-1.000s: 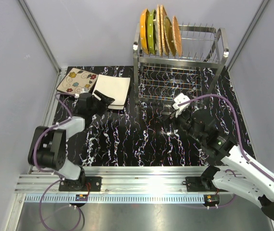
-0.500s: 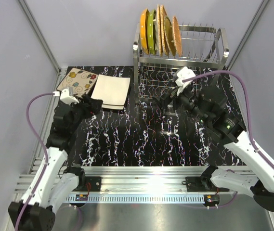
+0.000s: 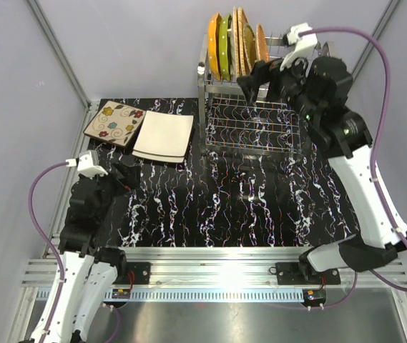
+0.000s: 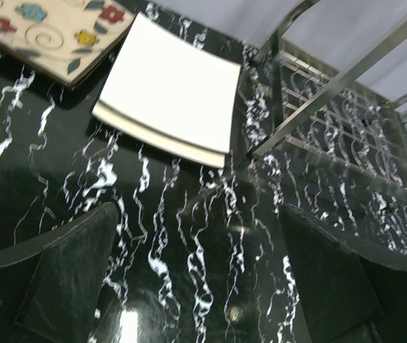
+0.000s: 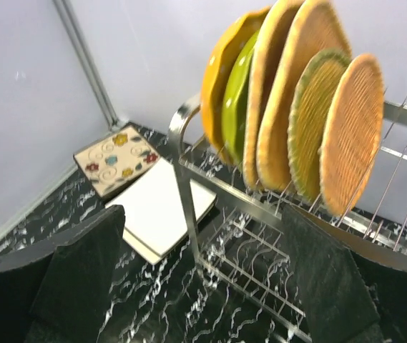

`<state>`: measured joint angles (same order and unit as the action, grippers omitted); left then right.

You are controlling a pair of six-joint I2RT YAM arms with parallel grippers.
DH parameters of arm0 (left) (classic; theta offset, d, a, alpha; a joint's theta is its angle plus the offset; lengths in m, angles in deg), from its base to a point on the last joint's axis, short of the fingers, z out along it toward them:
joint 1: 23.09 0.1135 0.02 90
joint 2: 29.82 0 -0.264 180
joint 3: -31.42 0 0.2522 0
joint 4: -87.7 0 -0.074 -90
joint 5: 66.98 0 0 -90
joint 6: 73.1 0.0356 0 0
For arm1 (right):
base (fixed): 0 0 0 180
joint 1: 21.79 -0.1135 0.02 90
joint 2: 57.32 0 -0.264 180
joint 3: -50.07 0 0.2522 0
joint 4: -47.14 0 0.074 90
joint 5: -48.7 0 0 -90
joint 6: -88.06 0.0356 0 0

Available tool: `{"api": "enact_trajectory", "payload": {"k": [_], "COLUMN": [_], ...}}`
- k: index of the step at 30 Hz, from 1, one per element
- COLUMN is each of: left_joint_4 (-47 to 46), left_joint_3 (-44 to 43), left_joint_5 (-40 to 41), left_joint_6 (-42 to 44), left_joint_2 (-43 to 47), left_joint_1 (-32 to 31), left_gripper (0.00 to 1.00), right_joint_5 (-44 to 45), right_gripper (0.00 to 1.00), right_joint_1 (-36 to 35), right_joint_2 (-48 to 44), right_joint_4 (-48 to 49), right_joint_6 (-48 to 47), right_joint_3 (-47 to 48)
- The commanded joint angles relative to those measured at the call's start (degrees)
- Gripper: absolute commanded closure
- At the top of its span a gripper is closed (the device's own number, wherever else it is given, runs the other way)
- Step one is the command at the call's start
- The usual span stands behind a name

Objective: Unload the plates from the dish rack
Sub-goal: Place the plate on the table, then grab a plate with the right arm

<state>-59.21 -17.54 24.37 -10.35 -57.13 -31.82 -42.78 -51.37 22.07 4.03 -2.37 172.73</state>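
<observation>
My right gripper reaches outward to the end wicker plate next, onto its near rim (image 3: 263, 58) (image 5: 327, 153), where bare rack beside the plate leaves room for fingers.
The dish rack (image 3: 310, 89) stands at the back right, with several plates upright on its top tier: an orange plate (image 3: 214, 44), a green plate (image 3: 224, 44) and wicker plates (image 3: 244, 43). In the right wrist view they are the orange (image 5: 221, 78), the green (image 5: 237, 107) and the wicker ones (image 5: 282, 93), above the rack's rail (image 5: 189, 207). My right gripper (image 3: 262, 77) is open and empty, raised to the top tier just in front of the plates. A floral plate (image 3: 114, 123) and a white square plate (image 3: 164, 136) lie on the table. My left gripper (image 3: 126, 175) is open and empty, low, nearer than the white plate (image 4: 171, 89).
The black marbled table (image 3: 217, 207) is bounded by a metal frame post (image 3: 56, 50) at the back left and grey walls. The rack's lower tier (image 4: 332, 121) holds nothing that I can see. The floral plate (image 4: 46, 28) lies left of the white one.
My right arm has risen from the table in front of the rack up to its top tier. My left gripper has drawn back from the white plate toward the near left.
</observation>
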Motion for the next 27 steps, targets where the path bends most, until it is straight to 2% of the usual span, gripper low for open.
{"api": "enact_trajectory", "payload": {"k": [1,5,8,19,27], "left_joint_4": [1.8,4.5,5.6,8.8,9.1], "left_joint_3": [1.3,1.4,1.9,1.9,2.7], "left_joint_5": [2.3,3.2,3.7,4.8,5.2], "left_joint_6": [-0.3,0.0,-0.2,0.2,-0.1], "left_joint_2": [2.8,5.3,7.0,10.3,12.1], "left_joint_1": [0.3,0.3,0.2,0.2,0.2], "left_gripper": [0.01,0.01,0.01,0.01,0.01], "right_joint_5": [-4.6,-7.7,-8.3,-7.2,-6.4], "right_gripper": [0.03,0.05,0.06,0.09,0.11], "right_joint_1": [4.7,8.6,10.0,12.7,14.4], "right_joint_2": [5.1,10.7,13.1,19.0,21.3], "right_joint_4": [-5.0,-8.8,-9.3,-8.4,-8.5], "right_joint_6": [5.7,8.3,8.6,8.6,7.9], "right_joint_3": [9.9,20.4,23.2,29.7,30.8]}}
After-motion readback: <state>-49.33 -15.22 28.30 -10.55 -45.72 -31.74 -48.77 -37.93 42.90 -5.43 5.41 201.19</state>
